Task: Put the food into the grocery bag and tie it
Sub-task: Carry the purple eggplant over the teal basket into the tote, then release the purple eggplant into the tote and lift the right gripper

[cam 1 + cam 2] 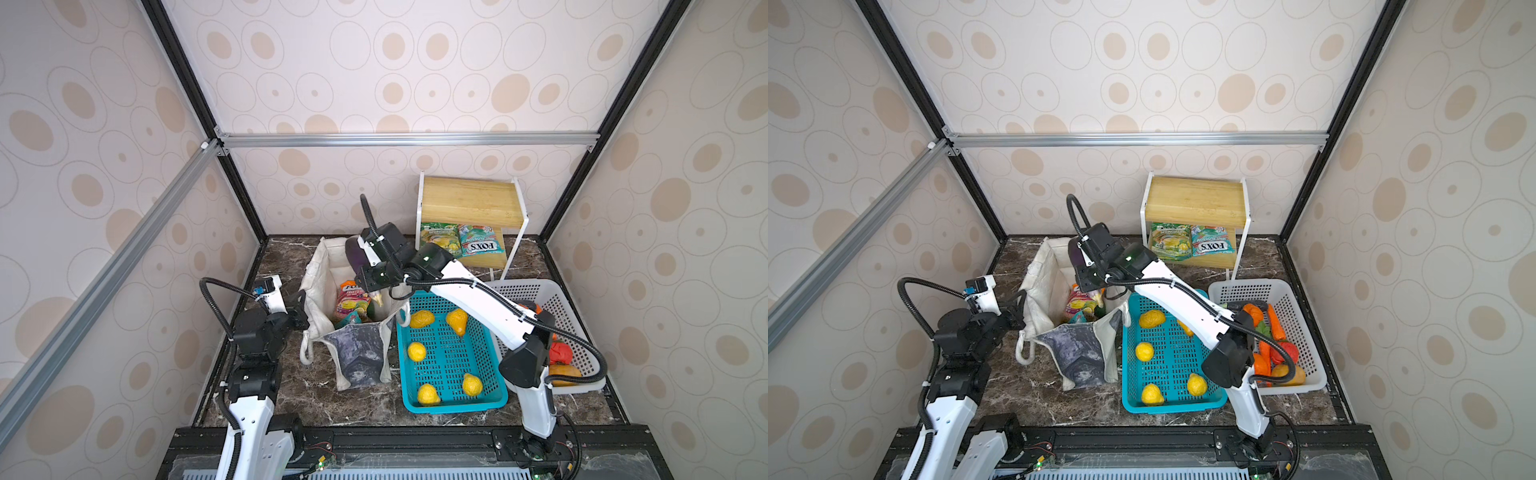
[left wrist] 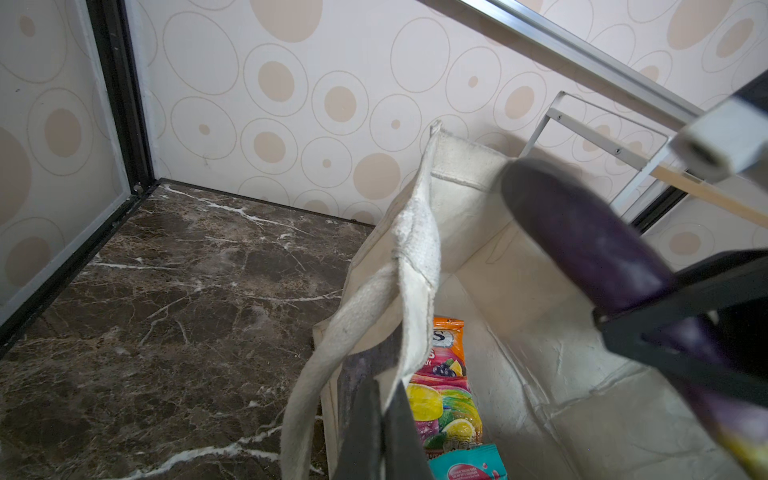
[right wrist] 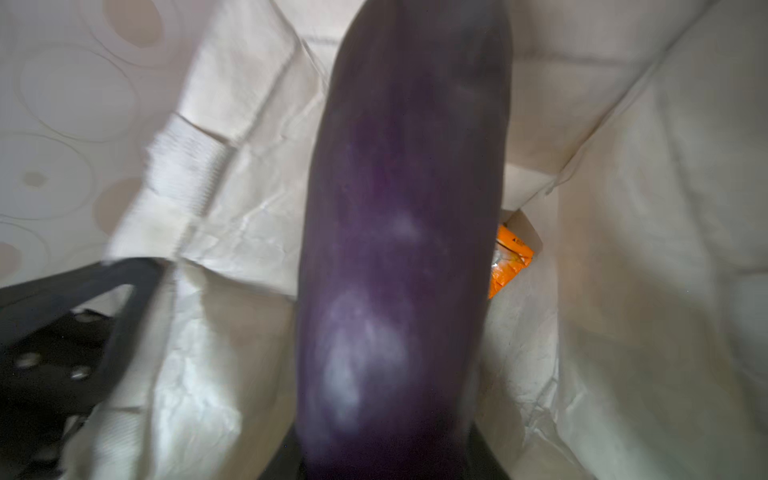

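Note:
My right gripper moves down into the bag next. Then it releases the eggplant over the bare bottom of the bag beside the orange candy packet (image 1: 351,301) below.
The off-white grocery bag (image 1: 357,353) (image 1: 1077,353) stands open mid-table. My left gripper (image 1: 302,307) (image 1: 1017,309) (image 2: 384,395) is shut on the bag's left rim by a rope handle (image 2: 316,374). My right gripper (image 1: 362,261) (image 1: 1082,262) (image 3: 395,457) is shut on a purple eggplant (image 1: 353,254) (image 2: 582,232) (image 3: 407,208). It holds the eggplant end-down over the far part of the bag's mouth, clear of the inner wall (image 3: 232,208). An orange candy packet (image 1: 351,301) (image 2: 446,374) (image 3: 511,257) and a teal packet (image 2: 469,463) lie inside the bag.
A teal basket (image 1: 453,403) with several yellow fruits sits right of the bag. Behind the right arm, a white basket (image 1: 582,345) holds orange and red produce. A wooden shelf (image 1: 469,203) at the back carries two candy packets (image 1: 461,243).

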Robot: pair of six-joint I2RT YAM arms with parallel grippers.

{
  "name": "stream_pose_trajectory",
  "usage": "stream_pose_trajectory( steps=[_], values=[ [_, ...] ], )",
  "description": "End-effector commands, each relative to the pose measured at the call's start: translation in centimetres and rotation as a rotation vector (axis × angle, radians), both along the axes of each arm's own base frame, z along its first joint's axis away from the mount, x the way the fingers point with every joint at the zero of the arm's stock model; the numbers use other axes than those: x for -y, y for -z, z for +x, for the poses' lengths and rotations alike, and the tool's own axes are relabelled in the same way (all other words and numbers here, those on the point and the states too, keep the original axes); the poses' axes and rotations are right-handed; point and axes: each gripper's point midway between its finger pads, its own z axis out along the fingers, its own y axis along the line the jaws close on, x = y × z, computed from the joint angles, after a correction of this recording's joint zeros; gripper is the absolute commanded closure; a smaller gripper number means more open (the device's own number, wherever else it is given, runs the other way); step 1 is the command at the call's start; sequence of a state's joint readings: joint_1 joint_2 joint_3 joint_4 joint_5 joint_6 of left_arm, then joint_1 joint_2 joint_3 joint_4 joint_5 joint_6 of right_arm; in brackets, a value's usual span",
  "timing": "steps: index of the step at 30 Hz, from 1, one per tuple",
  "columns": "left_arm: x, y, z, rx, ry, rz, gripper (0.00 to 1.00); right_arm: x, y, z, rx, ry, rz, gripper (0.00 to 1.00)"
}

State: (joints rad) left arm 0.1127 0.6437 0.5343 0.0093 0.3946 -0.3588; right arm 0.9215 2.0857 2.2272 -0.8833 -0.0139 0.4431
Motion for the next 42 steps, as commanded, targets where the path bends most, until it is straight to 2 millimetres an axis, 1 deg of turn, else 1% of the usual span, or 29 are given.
stream_pose_trajectory(
  steps=[1, 4, 6, 10, 12, 15, 16, 17, 18, 19, 21, 23, 24, 28, 29, 30, 35, 39, 40, 42],
  values=[
    [0.2, -1.3, 0.0, 0.047, 0.018, -0.002, 1.00, 0.2, 1.7, -0.7, -0.004, 0.003, -0.081, 0.80],
    [0.2, -1.4, -0.1, 0.050, 0.018, -0.003, 1.00, 0.1, 4.4, -0.3, -0.042, 0.031, -0.122, 0.80],
    [0.2, -1.4, -0.1, 0.050, 0.017, -0.001, 1.00, 0.0, 5.6, -0.1, -0.065, 0.049, -0.147, 0.80],
    [0.2, -1.4, -0.1, 0.052, 0.013, 0.000, 1.00, 0.0, 9.0, 0.1, -0.121, 0.094, -0.195, 0.76],
    [0.2, -1.4, -0.1, 0.050, 0.015, -0.001, 1.00, 0.1, 10.5, 0.2, -0.139, 0.101, -0.222, 0.76],
    [0.2, -1.4, 0.0, 0.049, 0.014, -0.001, 1.00, 0.1, 11.7, 0.2, -0.152, 0.101, -0.250, 0.75],
    [0.2, -1.4, -0.1, 0.050, 0.015, -0.001, 1.00, 0.2, 11.6, 0.3, -0.151, 0.104, -0.253, 0.73],
    [0.2, -1.4, 0.0, 0.050, 0.015, -0.001, 1.00, 0.2, 11.6, 0.2, -0.154, 0.103, -0.257, 0.66],
    [0.2, -1.4, -0.1, 0.050, 0.015, -0.001, 1.00, 0.4, 11.7, 0.0, -0.161, 0.099, -0.266, 0.57],
    [0.2, -1.4, 0.0, 0.050, 0.013, -0.001, 1.00, 0.0, 10.3, 0.2, -0.144, 0.097, -0.236, 0.50],
    [0.2, -1.4, 0.0, 0.050, 0.014, -0.001, 1.00, 0.2, 9.3, 0.2, -0.138, 0.104, -0.227, 0.32],
    [0.1, -1.4, 0.0, 0.050, 0.012, 0.000, 1.00, 0.4, 8.0, 0.2, -0.123, 0.113, -0.215, 0.25],
    [0.1, -1.4, 0.0, 0.050, 0.011, 0.000, 1.00, 0.6, 7.1, 0.1, -0.111, 0.120, -0.206, 0.22],
    [0.1, -1.4, 0.0, 0.050, 0.011, 0.001, 1.00, 1.2, 3.6, -0.4, -0.080, 0.128, -0.150, 0.15],
    [0.1, -1.4, 0.0, 0.050, 0.010, 0.001, 1.00, 1.3, 2.6, -0.5, -0.071, 0.128, -0.134, 0.04],
    [0.1, -1.4, 0.0, 0.049, 0.009, 0.001, 1.00, 1.6, 1.5, -0.7, -0.056, 0.131, -0.118, 0.00],
    [0.1, -1.4, 0.0, 0.050, 0.009, 0.001, 1.00, 3.8, -3.9, -1.2, 0.031, 0.177, -0.057, 0.00],
    [0.0, -1.4, -0.1, 0.051, 0.006, 0.001, 1.00, 6.4, -7.4, -1.6, 0.107, 0.225, -0.035, 0.00],
    [0.1, -1.4, -0.1, 0.051, 0.007, 0.002, 1.00, 7.2, -7.1, -1.8, 0.114, 0.234, -0.061, 0.00],
    [0.1, -1.4, 0.0, 0.049, 0.008, 0.002, 1.00, 8.6, -8.0, -1.9, 0.145, 0.255, -0.074, 0.00]
  ],
)
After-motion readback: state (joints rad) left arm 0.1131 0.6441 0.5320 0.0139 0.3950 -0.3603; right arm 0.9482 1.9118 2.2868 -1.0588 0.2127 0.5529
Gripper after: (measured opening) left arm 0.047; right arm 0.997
